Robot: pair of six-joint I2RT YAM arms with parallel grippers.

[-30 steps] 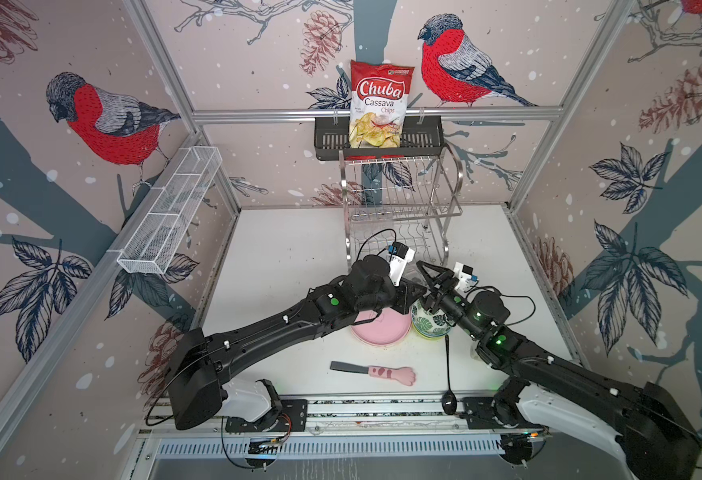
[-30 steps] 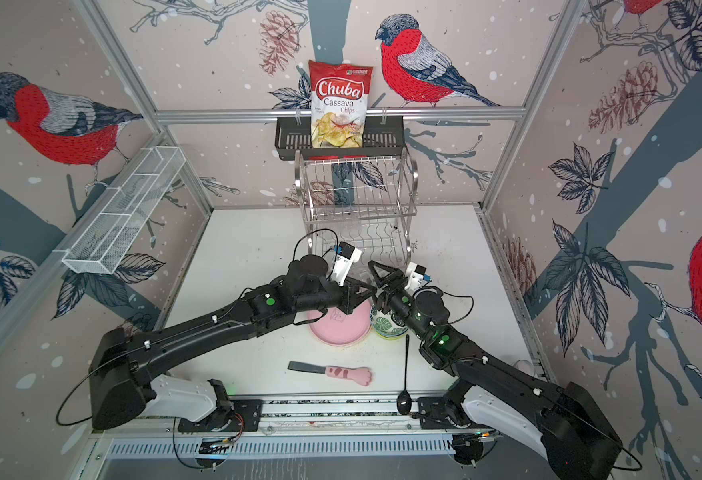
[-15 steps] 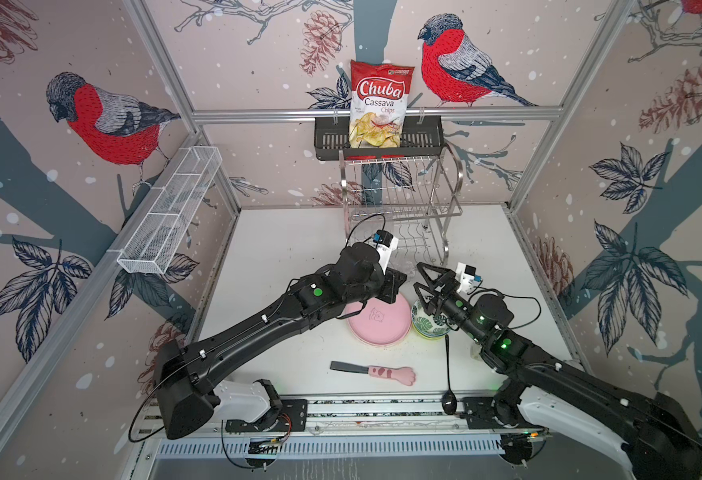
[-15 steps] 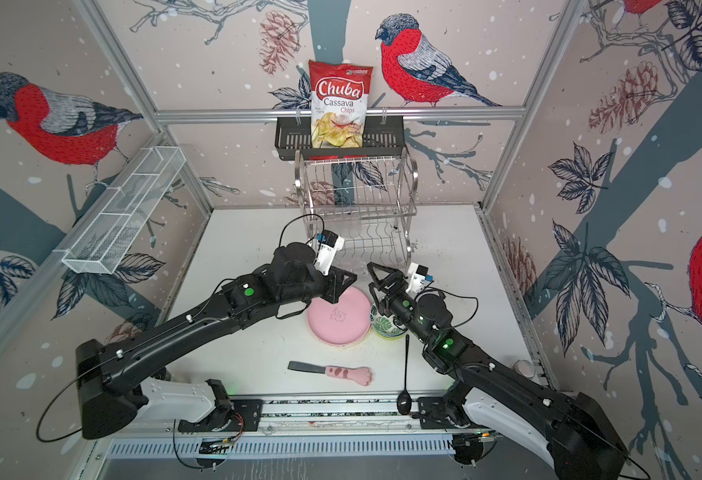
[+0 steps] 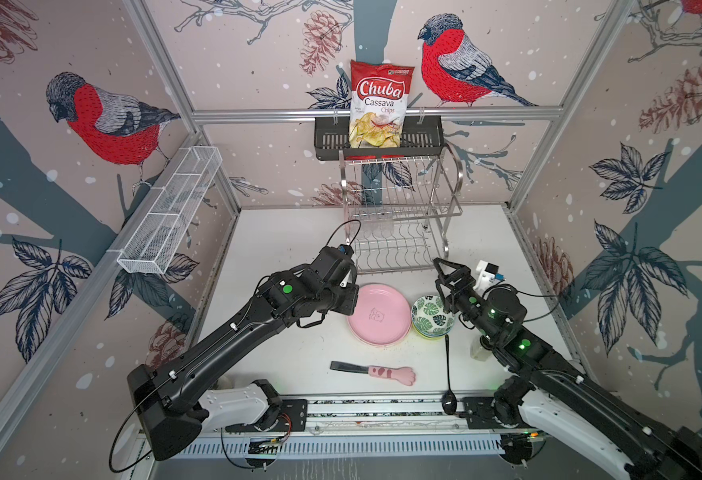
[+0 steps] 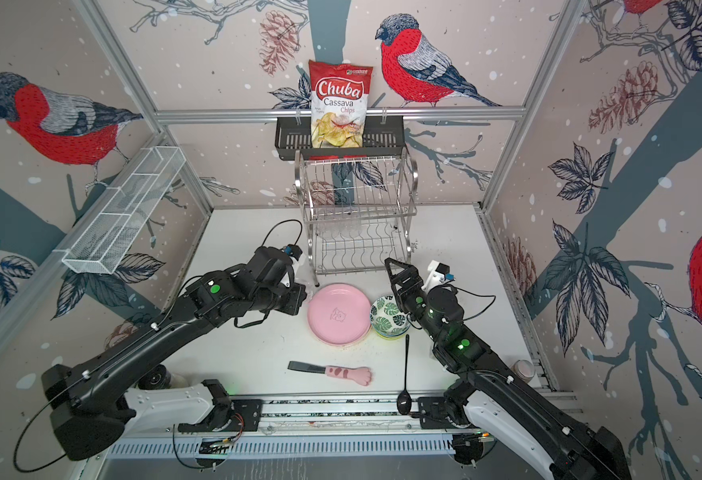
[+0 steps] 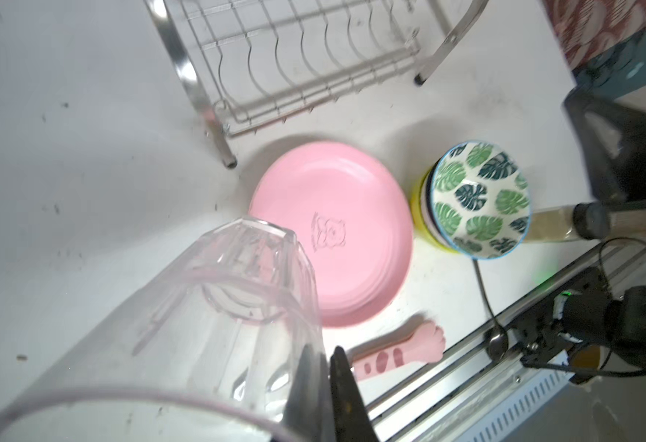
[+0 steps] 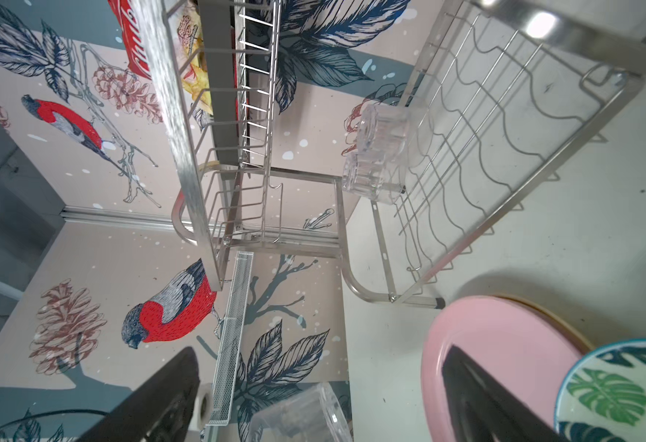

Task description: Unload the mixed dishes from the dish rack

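Observation:
My left gripper should next carry the clear glass back and down onto the bare table beside the pink plate and release its side, as that spot is empty.
My left gripper [image 7: 323,352] is shut on the wall of a clear glass [image 7: 199,306], which hangs tilted over the table to the left of the pink plate [image 5: 378,313]. In both top views that gripper [image 5: 354,293] is just left of the plate. A green-leaf bowl [image 5: 433,313] is nested in a lime bowl [image 5: 427,335] beside the plate. My right gripper [image 5: 444,270] stands open and empty just behind the bowls. The dish rack [image 5: 399,216] is behind them, with two clear glasses [image 8: 380,132] on its lower tier.
A black spoon [image 5: 447,374] and a pink paw-handled tool [image 5: 376,371] lie near the front rail. A small jar [image 5: 478,349] stands by the right arm. A black basket [image 5: 328,139] with a chips bag hangs above the rack. A white mesh tray [image 5: 170,216] is on the left wall.
My left arm has drawn back to the left and toward the front, off the pink plate, with the glass in it. My right gripper, already open, has moved a little to the right, away from the green-leaf bowl.

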